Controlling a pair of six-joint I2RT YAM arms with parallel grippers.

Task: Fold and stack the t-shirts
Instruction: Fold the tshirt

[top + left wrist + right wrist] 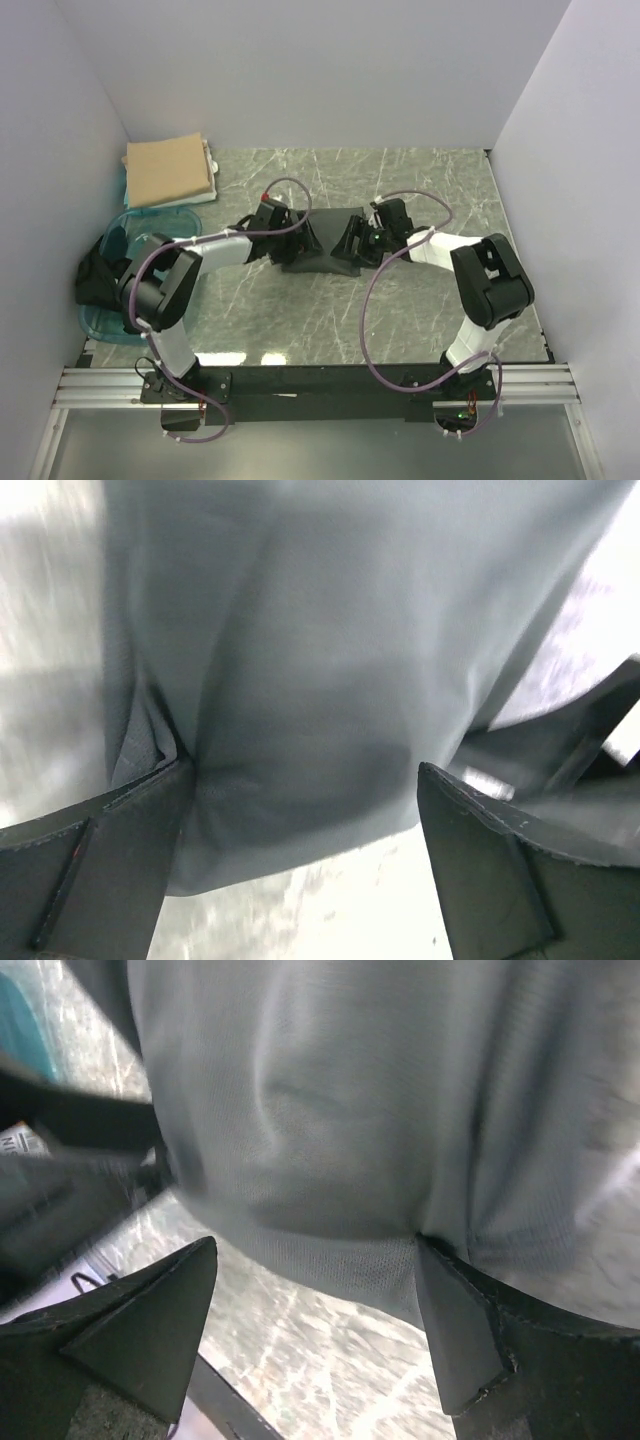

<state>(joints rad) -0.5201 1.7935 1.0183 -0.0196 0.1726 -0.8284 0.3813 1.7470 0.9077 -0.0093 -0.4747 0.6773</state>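
Note:
The grey shirt's side edge runs outward past my open fingers. My left gripper will move outward along it next and close on the edge's far part (138,560).
A dark charcoal-grey t-shirt (325,250) lies bunched on the marble table (430,190) between my two grippers. My left gripper (297,232) is at its left edge and my right gripper (353,240) at its right edge. In the left wrist view the grey shirt (330,630) fills the frame above the open left gripper (305,770) and touches the left finger (110,850). In the right wrist view the shirt (350,1090) lies on the table beneath the open right gripper (315,1245) and touches the right finger (470,1330). A folded tan t-shirt (170,170) lies at the back left.
A translucent teal tub (128,232) stands at the left edge, with black cloth (100,275) in and beside it. White walls close in the left, back and right. The arm bases sit on a black rail (330,380) at the near edge.

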